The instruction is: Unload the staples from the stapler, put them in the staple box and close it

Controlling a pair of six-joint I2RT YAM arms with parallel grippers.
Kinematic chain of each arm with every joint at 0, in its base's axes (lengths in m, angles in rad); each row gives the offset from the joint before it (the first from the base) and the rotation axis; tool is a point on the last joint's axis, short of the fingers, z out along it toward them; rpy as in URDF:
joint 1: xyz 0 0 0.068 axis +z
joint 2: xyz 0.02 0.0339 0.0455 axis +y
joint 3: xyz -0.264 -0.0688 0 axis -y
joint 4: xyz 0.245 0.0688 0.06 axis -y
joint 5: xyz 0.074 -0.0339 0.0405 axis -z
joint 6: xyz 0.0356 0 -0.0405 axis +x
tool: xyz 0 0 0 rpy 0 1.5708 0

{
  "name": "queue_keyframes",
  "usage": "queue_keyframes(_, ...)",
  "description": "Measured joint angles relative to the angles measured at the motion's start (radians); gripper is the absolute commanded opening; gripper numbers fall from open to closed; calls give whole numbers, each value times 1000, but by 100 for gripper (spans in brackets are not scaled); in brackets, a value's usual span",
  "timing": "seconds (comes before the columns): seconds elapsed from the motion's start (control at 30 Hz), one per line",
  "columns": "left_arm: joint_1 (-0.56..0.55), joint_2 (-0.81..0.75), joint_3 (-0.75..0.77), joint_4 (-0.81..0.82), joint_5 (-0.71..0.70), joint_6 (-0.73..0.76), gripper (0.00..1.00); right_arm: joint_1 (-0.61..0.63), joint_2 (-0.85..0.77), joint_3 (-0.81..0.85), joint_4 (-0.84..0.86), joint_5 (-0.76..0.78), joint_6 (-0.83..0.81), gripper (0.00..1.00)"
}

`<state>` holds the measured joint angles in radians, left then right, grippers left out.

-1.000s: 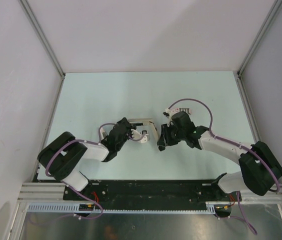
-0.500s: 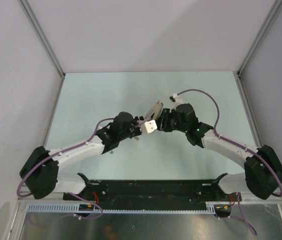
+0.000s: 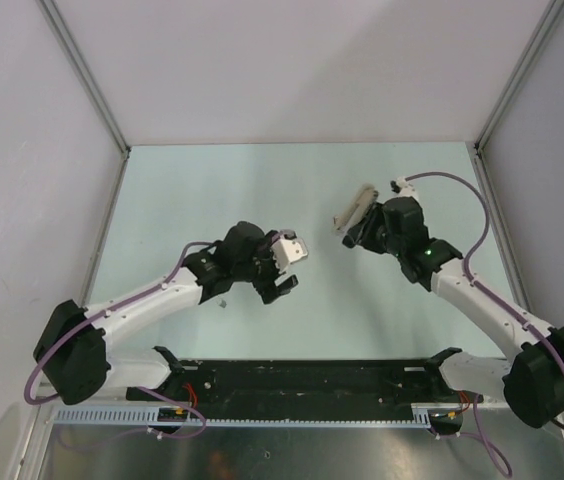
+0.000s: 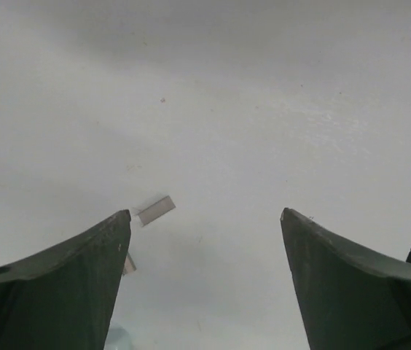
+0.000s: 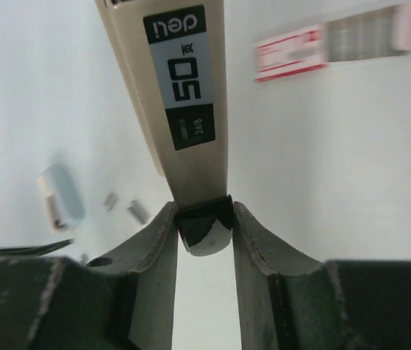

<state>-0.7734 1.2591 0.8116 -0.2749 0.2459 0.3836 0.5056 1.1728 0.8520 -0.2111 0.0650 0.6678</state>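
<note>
My right gripper carries the stapler (image 3: 354, 209) to the right in the top view next. It then lowers it and releases the stapler's end, as bare table lies there.
My right gripper (image 3: 359, 226) (image 5: 203, 211) is shut on the black front end of the beige stapler (image 3: 354, 209) (image 5: 187, 95), which it holds above the table right of centre. In the top view the stapler points away to the back. The left gripper (image 3: 290, 268) (image 4: 205, 213) stands open and empty over the table's middle, apart from the stapler. Short strips of staples (image 4: 154, 210) (image 5: 138, 211) lie loose on the table. In the left wrist view one lies just past the left fingertip (image 4: 114, 240).
A red and white box of staples (image 5: 293, 51) shows blurred past the stapler. A small pale blue and white object (image 5: 60, 193) sits at the left of the right wrist view. Grey walls (image 3: 292, 70) enclose the pale green table (image 3: 212, 190) on three sides.
The left gripper has opened and drawn back from the stapler towards the left. The right arm has carried the stapler away to the back right.
</note>
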Motion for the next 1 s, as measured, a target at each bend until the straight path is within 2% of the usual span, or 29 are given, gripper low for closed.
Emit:
queue_keyframes(0.07,18,-3,25,-21,2,-19,93,-34,-2,26,-73,46,-7,0)
queue_keyframes(0.23,157,-14,137,-59,34,-72,99,-172,68,110,-306,170,-13,0)
queue_keyframes(0.33,249,-34,176,-72,55,-96,99,-232,135,120,-415,227,-12,0)
queue_keyframes(0.43,296,-63,180,-89,59,-101,99,-272,187,120,-515,254,-13,0)
queue_keyframes(0.6,327,-125,177,-122,78,-108,100,-331,215,125,-584,287,-23,0)
queue_keyframes(0.83,365,-170,175,-154,81,-123,99,-393,305,142,-569,292,-62,3)
queue_keyframes(0.93,374,-177,168,-162,80,-124,99,-400,343,145,-563,286,-72,13)
queue_keyframes(1.0,380,-184,163,-169,80,-124,99,-398,347,149,-564,289,-80,29)
